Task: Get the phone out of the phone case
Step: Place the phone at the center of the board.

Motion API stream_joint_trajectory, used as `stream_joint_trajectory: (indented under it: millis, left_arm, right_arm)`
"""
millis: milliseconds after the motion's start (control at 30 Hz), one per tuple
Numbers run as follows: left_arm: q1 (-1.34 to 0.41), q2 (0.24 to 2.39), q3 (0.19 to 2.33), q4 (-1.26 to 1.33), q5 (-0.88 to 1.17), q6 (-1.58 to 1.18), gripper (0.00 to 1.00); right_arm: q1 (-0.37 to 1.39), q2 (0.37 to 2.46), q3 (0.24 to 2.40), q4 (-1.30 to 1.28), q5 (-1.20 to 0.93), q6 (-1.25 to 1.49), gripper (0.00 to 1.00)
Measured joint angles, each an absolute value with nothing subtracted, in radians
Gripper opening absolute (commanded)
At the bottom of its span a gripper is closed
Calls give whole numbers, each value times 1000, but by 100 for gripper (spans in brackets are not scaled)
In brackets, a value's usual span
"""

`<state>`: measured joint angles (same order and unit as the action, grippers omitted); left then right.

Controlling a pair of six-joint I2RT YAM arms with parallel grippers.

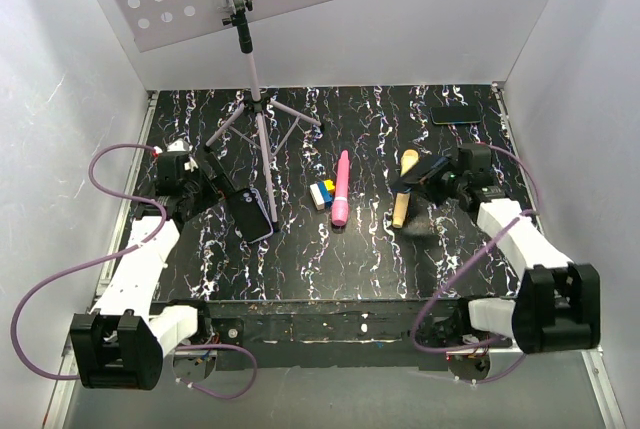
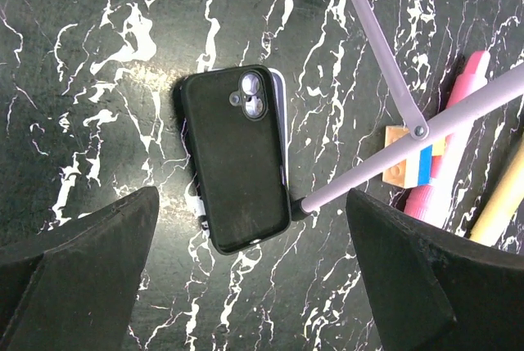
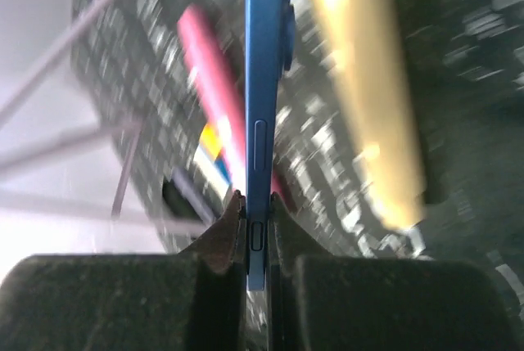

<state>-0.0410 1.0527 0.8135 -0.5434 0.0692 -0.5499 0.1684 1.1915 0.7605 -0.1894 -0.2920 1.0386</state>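
The thin phone goes outward and down in my right gripper next, onto the bare tabletop beside the other dark phone's near edge (image 1: 449, 136), and is released there.
The phone case (image 2: 237, 159) lies flat on the black marbled table, matte dark back up, with two camera lenses in its cutout and a pale lavender rim along its right edge. It also shows in the top view (image 1: 255, 215). My left gripper (image 2: 253, 194) is open and empty, with the jaws wide apart above the case's near end; in the top view it (image 1: 222, 182) is just left of the case. My right gripper (image 3: 258, 216) is shut on a thin blue-edged phone (image 3: 262, 81), held edge-on off the table with its side buttons showing. In the top view this gripper (image 1: 418, 180) is at the right.
A pale lavender tripod (image 1: 260, 119) stands behind the case, and one leg's foot (image 2: 307, 208) touches the case's corner. A pink tube (image 1: 341, 187), coloured blocks (image 1: 322, 193) and a yellow microphone (image 1: 403, 199) lie mid-table. Another dark phone (image 1: 455, 114) lies at the back right. White walls enclose the table.
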Motion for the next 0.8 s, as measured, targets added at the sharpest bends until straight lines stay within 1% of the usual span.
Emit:
stream_joint_trajectory:
  millis: [100, 200, 300, 367, 467, 567, 700, 800]
  left_arm:
    - [-41, 1055, 813, -543, 91, -543, 98]
    - [-41, 1048, 812, -542, 118, -539, 98]
    - [-41, 1026, 810, -538, 139, -538, 98]
    - [-41, 1010, 810, -537, 149, -536, 98]
    - [-41, 989, 810, -533, 162, -535, 98]
    - [-41, 980, 810, -525, 175, -535, 98]
    - [-41, 975, 810, -522, 182, -535, 98]
    - [-41, 972, 810, -522, 184, -535, 98]
  right_arm:
    - [64, 1294, 746, -158, -156, 1101, 1]
    - [-1, 1396, 773, -126, -41, 1157, 1]
    - [-46, 1538, 882, -113, 56, 1204, 1]
    - [-67, 1641, 994, -114, 102, 1235, 1]
    - [-84, 1787, 1156, -94, 145, 1278, 1]
    - [-91, 1897, 1259, -88, 169, 1304, 1]
    - [-93, 2015, 1345, -110, 175, 1343, 1]
    - [-96, 2052, 1402, -125, 173, 1357, 1]
